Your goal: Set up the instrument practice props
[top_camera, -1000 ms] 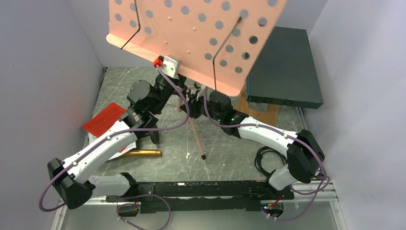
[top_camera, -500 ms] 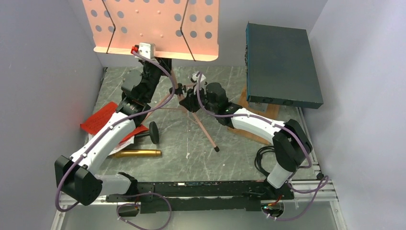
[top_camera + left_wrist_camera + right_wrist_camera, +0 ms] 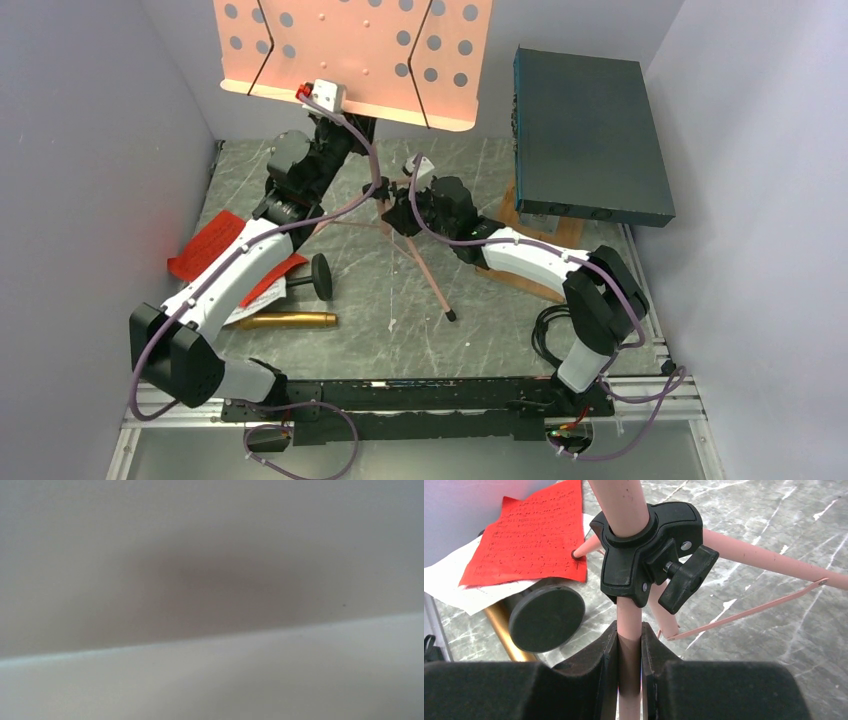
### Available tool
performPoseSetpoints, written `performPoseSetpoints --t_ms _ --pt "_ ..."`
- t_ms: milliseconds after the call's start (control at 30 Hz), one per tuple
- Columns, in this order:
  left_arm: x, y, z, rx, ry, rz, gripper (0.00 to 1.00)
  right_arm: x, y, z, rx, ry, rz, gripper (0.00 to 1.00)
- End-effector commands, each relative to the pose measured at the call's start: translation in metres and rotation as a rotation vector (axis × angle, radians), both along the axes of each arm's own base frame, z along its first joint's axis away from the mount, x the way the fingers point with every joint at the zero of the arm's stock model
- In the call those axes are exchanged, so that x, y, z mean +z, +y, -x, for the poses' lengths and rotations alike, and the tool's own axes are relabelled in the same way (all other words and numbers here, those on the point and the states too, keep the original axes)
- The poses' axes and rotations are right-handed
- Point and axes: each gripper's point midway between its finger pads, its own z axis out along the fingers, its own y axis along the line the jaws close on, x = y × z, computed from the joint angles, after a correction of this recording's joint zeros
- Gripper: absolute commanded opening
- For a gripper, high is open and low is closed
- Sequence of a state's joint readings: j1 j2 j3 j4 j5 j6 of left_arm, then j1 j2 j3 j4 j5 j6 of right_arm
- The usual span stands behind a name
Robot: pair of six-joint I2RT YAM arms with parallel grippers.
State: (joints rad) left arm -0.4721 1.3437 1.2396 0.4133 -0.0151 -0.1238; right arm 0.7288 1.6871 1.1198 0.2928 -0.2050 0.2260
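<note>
The stand's hub lies toward the right in the top view from the left gripper, so that gripper will ease that way next and release the stand under its desk.
The pink perforated music stand's desk [image 3: 350, 50] is raised high at the back, and one tripod leg [image 3: 425, 275] reaches down to the table. My right gripper [image 3: 629, 645] is shut on one of the stand's pink tripod legs [image 3: 629, 625] just below the black hub [image 3: 644, 555]. My left gripper [image 3: 335, 135] sits right under the desk's lower edge, its fingers hidden; the left wrist view shows only grey blur. Red music sheets [image 3: 215, 243] and a white sheet [image 3: 454, 585] lie at the left, with the gold microphone [image 3: 290, 320] and the black round-base mic stand [image 3: 322, 277] lying beside them.
A large dark teal box [image 3: 585, 135] rests on a wooden board [image 3: 520, 270] at the back right. A black cable coil [image 3: 550, 335] lies near the right arm's base. Grey walls close in on the left, right and back.
The stand's desk swung from tilted over the right side to the left, then slightly back right. Both arms moved with it, and the leg's foot shifted right.
</note>
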Motion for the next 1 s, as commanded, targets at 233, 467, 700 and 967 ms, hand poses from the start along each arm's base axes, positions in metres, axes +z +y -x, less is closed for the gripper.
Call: performPoseSetpoints --t_ms 233,467,700,967 --pt "0.167 0.016 0.069 -0.118 -0.375 0.183 0.00 -0.016 -0.070 -0.052 -0.271 -0.016 0.158 0.00" --pt "0.175 0.008 0.068 -0.158 -0.363 0.198 0.00 -0.010 -0.071 -0.054 -0.275 -0.024 0.149 0.00" --pt "0.137 0.009 0.045 -0.101 -0.264 0.170 0.00 -0.038 -0.081 -0.053 -0.280 0.009 0.201 0.00" --pt "0.080 -0.004 0.018 -0.089 -0.132 0.078 0.00 -0.051 -0.080 -0.054 -0.287 0.040 0.200 0.00"
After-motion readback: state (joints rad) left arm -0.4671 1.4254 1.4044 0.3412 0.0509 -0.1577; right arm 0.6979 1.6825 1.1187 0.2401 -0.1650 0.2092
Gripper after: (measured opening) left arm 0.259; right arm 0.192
